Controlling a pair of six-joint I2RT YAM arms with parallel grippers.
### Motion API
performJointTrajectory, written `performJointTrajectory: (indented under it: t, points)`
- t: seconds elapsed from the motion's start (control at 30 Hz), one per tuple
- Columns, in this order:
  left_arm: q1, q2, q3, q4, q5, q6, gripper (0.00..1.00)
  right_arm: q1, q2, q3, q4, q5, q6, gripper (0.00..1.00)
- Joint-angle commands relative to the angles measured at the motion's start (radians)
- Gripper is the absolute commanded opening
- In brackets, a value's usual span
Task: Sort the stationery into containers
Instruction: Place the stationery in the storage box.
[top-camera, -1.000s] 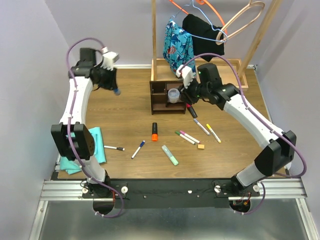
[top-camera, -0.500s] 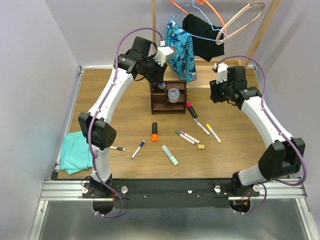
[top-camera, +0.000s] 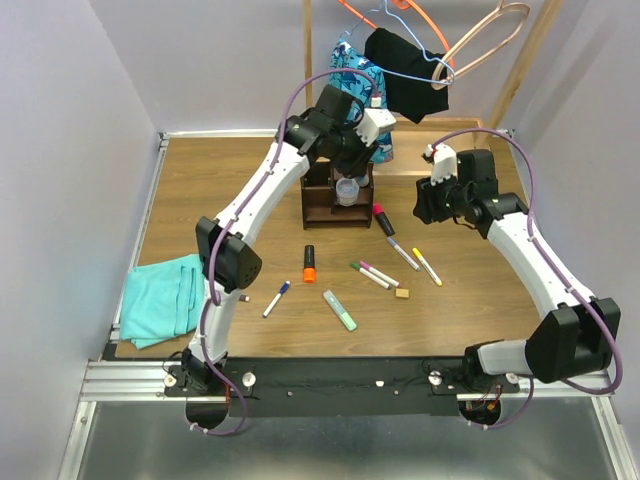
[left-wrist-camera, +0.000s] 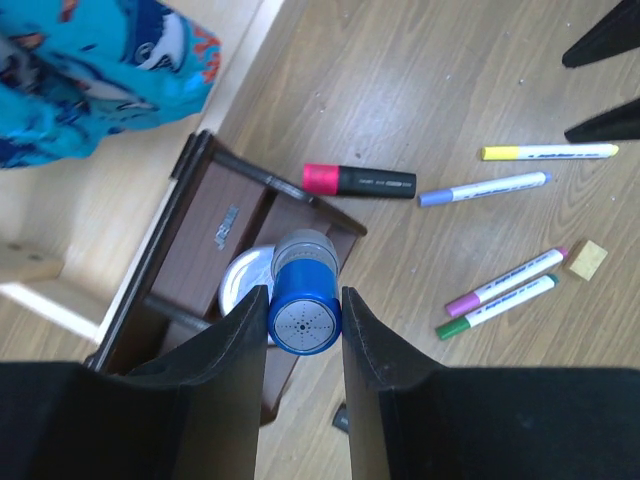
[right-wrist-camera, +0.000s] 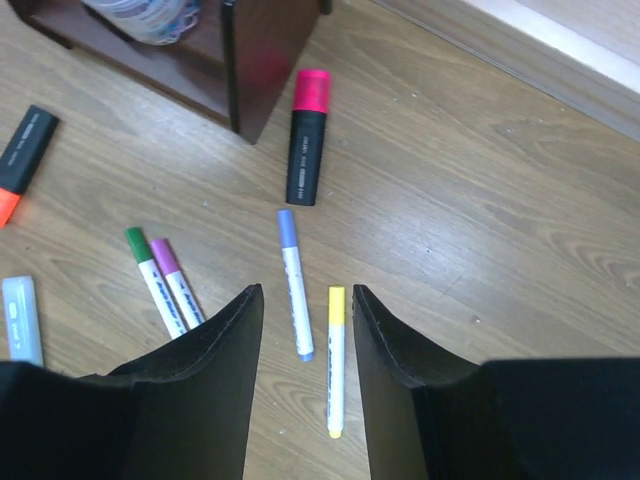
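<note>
My left gripper lowers into the organizer's corner beside the clear round tub next and releases the short blue tube, since the tub leaves that corner empty.
My left gripper (top-camera: 352, 172) is shut on a short blue tube (left-wrist-camera: 305, 318), seen end-on, and holds it over the dark brown organizer (top-camera: 322, 205). The organizer also shows in the left wrist view (left-wrist-camera: 215, 235). A clear round tub (left-wrist-camera: 245, 285) sits in one of its compartments. My right gripper (top-camera: 430, 203) is open and empty. In the right wrist view it (right-wrist-camera: 306, 292) hangs above a yellow-capped marker (right-wrist-camera: 336, 360) and a lilac-capped marker (right-wrist-camera: 293, 285). A red highlighter (top-camera: 383, 219) lies by the organizer's right side.
On the table lie an orange highlighter (top-camera: 309, 263), a pale-green highlighter (top-camera: 340, 310), green and pink markers (top-camera: 372, 273), a blue-capped marker (top-camera: 276, 298) and a tan eraser (top-camera: 402, 293). A teal cloth (top-camera: 160, 300) lies at the left. A clothes rack (top-camera: 400, 60) stands behind the organizer.
My left arm has swung from the far left to over the organizer, carrying the short blue tube. My right gripper has drawn back from the organizer to the right.
</note>
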Motion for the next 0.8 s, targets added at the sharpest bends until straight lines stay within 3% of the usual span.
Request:
performJointTrajectory:
  t: [0.0,0.3,0.77]
  points:
    - [-0.024,0.064,0.064,0.026,-0.035,0.011,0.23,0.001,-0.030,-0.022,0.033,-0.098,-0.020,0.47]
    - [-0.027,0.107,0.069,0.028,-0.058,0.025,0.23,0.003,0.025,-0.024,0.096,-0.204,0.008,0.42]
    - [-0.027,0.159,0.083,0.037,-0.070,0.029,0.24,0.090,0.116,0.026,0.139,-0.207,-0.023,0.41]
